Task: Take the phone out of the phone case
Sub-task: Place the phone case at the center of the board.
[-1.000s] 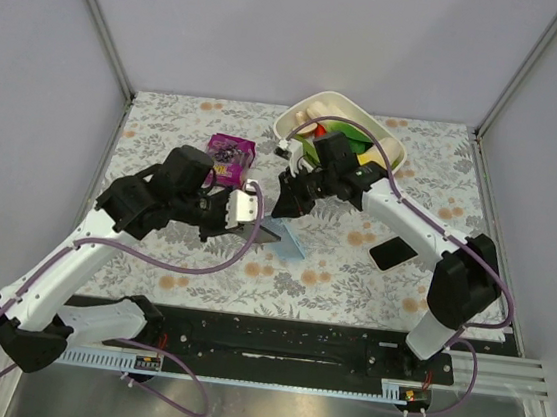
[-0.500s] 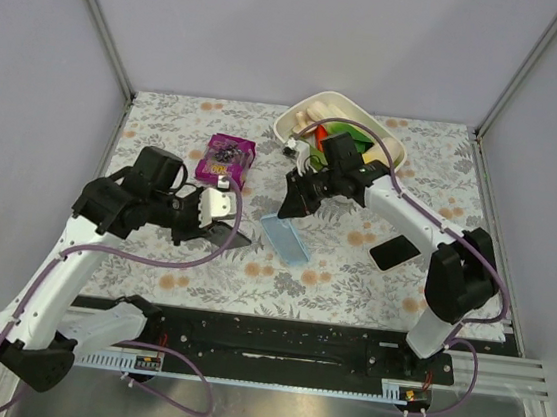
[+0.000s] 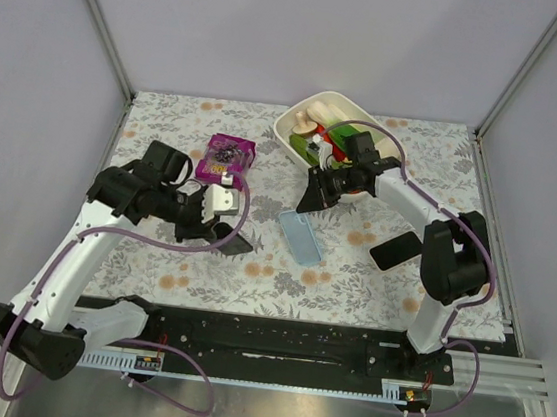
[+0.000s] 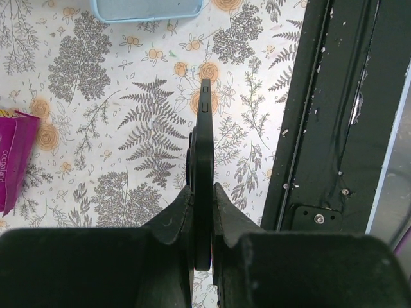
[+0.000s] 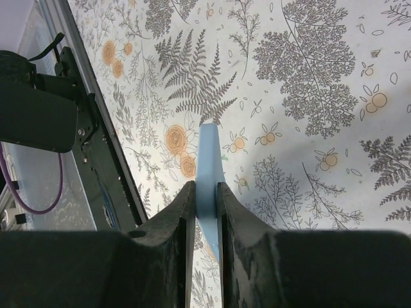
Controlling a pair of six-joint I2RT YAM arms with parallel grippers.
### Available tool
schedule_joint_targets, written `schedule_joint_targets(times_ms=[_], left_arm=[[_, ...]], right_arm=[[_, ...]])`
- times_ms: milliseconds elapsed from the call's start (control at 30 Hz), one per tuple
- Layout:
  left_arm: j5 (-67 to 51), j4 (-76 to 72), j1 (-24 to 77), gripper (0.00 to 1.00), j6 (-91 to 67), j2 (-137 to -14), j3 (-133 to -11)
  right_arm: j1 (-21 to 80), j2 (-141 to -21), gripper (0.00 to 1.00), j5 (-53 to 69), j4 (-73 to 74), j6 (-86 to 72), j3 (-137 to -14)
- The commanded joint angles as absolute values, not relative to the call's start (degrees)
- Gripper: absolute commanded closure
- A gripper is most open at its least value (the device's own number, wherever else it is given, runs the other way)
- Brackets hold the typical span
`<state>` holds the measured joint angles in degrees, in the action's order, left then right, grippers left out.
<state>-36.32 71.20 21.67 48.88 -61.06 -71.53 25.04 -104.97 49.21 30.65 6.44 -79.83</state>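
Note:
The blue case (image 3: 301, 237) already hangs empty, so my left gripper will next lower, tilt, lay the phone flat on the fern-printed cloth below and release it.
The black phone (image 3: 231, 242) is out of its case and clamped edge-on between the fingers of my left gripper (image 3: 218, 226), left of the table's middle. The left wrist view shows the phone (image 4: 204, 135) standing up from the shut left gripper (image 4: 204, 190) over the floral cloth. The light blue phone case (image 3: 301, 237) hangs empty from my right gripper (image 3: 306, 204), which is shut on its far end. In the right wrist view the case (image 5: 209, 154) is seen edge-on in the right gripper (image 5: 205, 192). A hand's width of cloth separates phone and case.
A white bin (image 3: 387, 140) with several colourful items stands at the back, behind the right arm. A purple packet (image 3: 226, 156) lies at the back left. A second black phone (image 3: 394, 251) lies flat at the right. The black base rail (image 3: 273, 341) runs along the near edge.
Phone and case were together a second ago. My left gripper has drawn the phone out to the left, and the right gripper has carried the empty case to the right.

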Motion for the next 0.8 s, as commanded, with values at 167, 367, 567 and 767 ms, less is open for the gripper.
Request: schedule_joint_targets(times_ms=[167, 367, 567, 767], left_arm=[[-41.7, 71.1, 19.4, 1.0, 54.0, -66.0, -72.3], [-44.7, 73.5, 16.8, 1.0, 57.7, -70.9, -71.6], [-46.3, 72.3, 16.2, 1.0, 58.1, -75.9, -69.4], [-51.7, 74.2, 14.1, 1.0, 59.5, -83.7, -69.3]], right_arm=[[21.5, -110.3, 0.79, 46.1, 31.7, 8.3, -78.1], [20.0, -111.6, 0.51, 44.6, 31.6, 7.5, -78.4], [20.0, -110.7, 0.3, 42.5, 31.7, 7.3, -78.2], [20.0, -108.9, 0.2, 42.1, 31.3, 7.3, -77.4]])
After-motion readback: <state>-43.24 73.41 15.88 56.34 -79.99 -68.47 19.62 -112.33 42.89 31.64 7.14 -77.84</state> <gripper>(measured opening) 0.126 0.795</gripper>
